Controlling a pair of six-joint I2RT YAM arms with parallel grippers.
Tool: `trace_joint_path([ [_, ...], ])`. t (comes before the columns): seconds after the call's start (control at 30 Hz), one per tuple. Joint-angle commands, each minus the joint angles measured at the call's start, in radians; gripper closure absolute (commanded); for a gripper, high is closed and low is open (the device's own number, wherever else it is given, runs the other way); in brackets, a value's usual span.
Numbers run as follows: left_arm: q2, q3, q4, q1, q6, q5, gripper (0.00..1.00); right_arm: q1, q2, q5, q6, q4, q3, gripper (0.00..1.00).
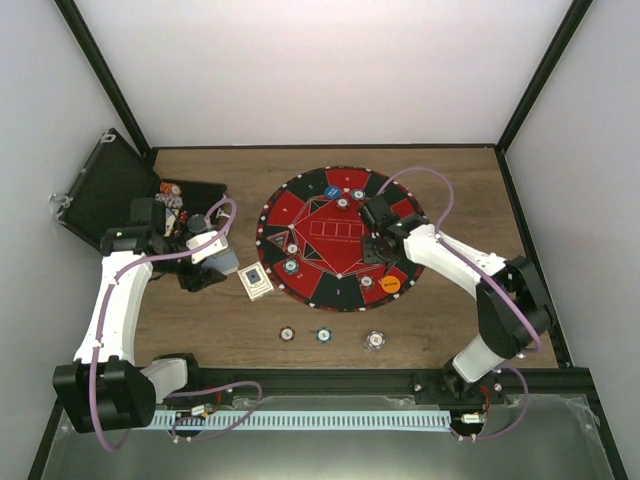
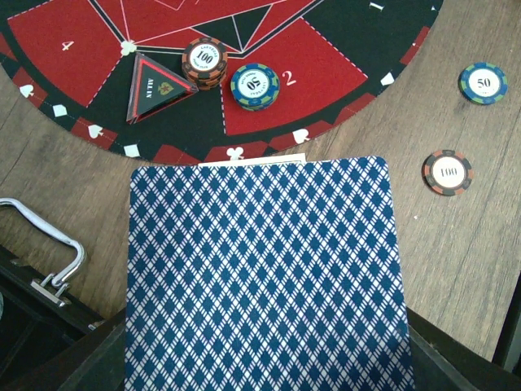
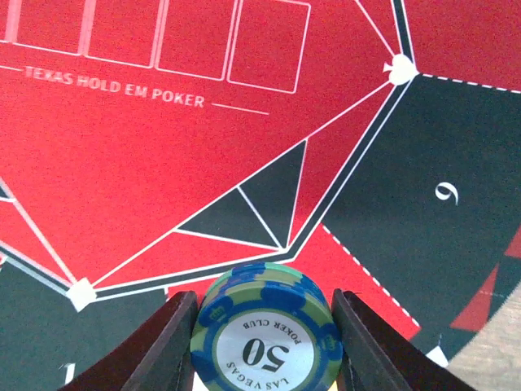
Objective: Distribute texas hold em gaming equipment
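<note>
The chips still hang above the mat, so the robot's right gripper will move down onto the red wedge by the printed black triangle to let them go.
My left gripper is shut on playing cards whose blue diamond-patterned back fills the lower left wrist view and hides the jaws. It hovers left of the round mat, near a deck of cards lying on the wood. My right gripper is shut on a small stack of blue-green 50 chips, held just above the mat's red centre. On the mat in the left wrist view sit a brown 100 chip stack and a blue 50 chip.
Three chips lie on the wood near the front edge. An orange chip and several others rest on the mat's rim. The open black case stands at the far left, more chips in it. A black triangular marker lies on the mat.
</note>
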Motion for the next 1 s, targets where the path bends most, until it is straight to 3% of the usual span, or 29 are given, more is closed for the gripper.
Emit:
trace_joint_path([
  [0.0, -0.009, 0.019, -0.006, 0.005, 0.029, 0.044, 0.89, -0.045, 0.067, -0.022, -0.049, 0.069, 0.000, 0.66],
  [0.6, -0.004, 0.019, 0.001, 0.005, 0.036, 0.045, 0.89, -0.082, 0.211, -0.013, -0.028, 0.164, -0.092, 0.67],
  [0.63, -0.002, 0.019, 0.003, 0.005, 0.035, 0.045, 0.89, -0.082, 0.215, -0.013, -0.027, 0.162, -0.092, 0.65],
  [0.7, -0.001, 0.018, 0.002, 0.006, 0.038, 0.046, 0.89, -0.082, 0.218, -0.012, -0.024, 0.157, -0.088, 0.52],
  [0.97, 0.019, 0.028, -0.014, 0.005, 0.052, 0.037, 0.89, -0.080, 0.081, 0.038, -0.007, 0.087, -0.047, 0.28],
])
